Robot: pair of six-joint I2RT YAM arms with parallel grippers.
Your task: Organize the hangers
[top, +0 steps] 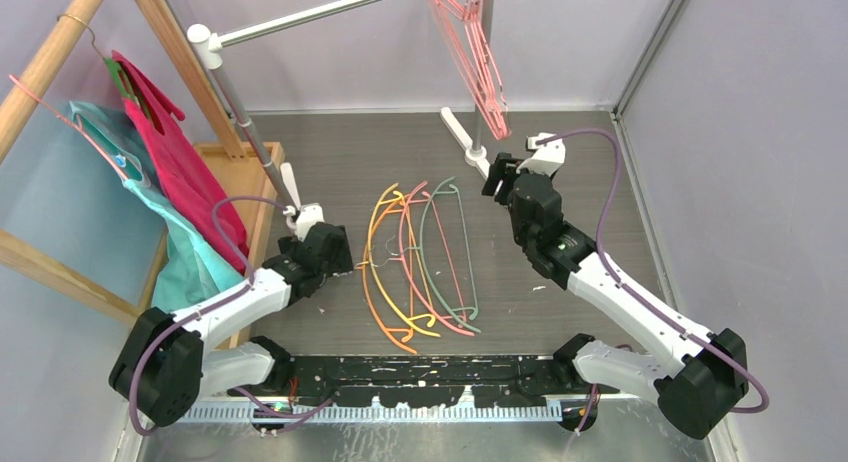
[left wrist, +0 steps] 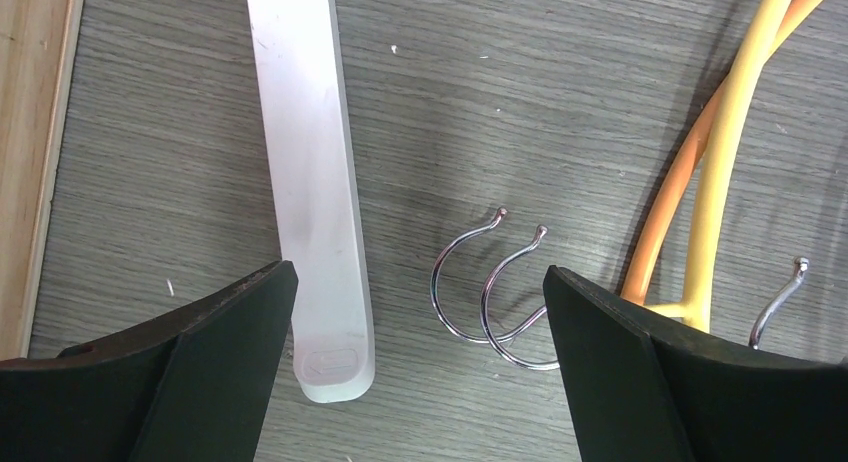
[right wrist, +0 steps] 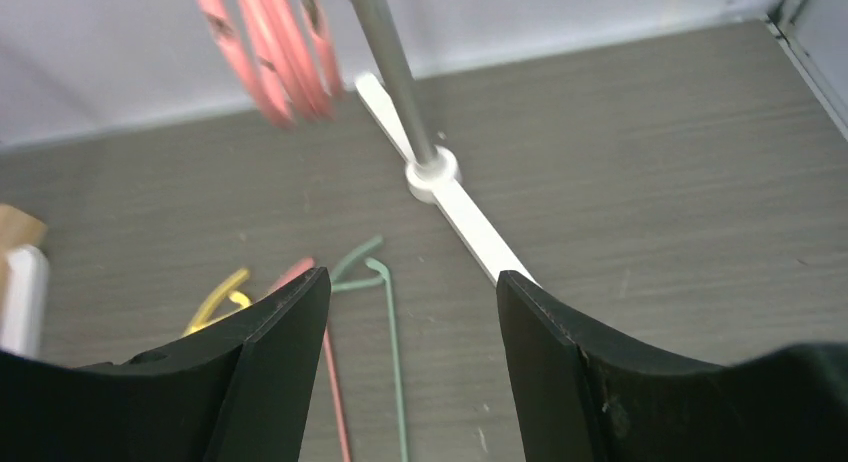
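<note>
My right gripper lowers back to the pile and tilts down onto the pale green hanger's curved bar [top: 423, 238] [right wrist: 350, 262] next, since that hanger lies nearest this gripper.
Several bare hangers lie side by side on the floor between my arms: orange [top: 366, 282], yellow, pink and pale green [top: 467, 257]. Several pink wire hangers [top: 480, 62] hang from the metal rail [top: 320, 17]. My left gripper [top: 338, 254] is open just left of the pile. In its wrist view the gripper [left wrist: 420, 282] is low over two chrome hooks [left wrist: 480, 297], with the yellow hanger [left wrist: 722, 152] to the right. My right gripper [top: 500, 177] is open and empty below the hanging pink hangers [right wrist: 270, 52]. In its wrist view the gripper [right wrist: 412, 282] faces the rail's grey pole and white foot, with the green hanger [right wrist: 392, 342] at lower left.
The rail's grey pole [right wrist: 390, 72] stands on a white foot [right wrist: 470, 222] just ahead of my right gripper. Another white foot [left wrist: 310, 182] lies under my left gripper. A wooden rack [top: 235, 172] with magenta [top: 175, 152] and teal [top: 150, 202] garments stands at left. Walls enclose the floor.
</note>
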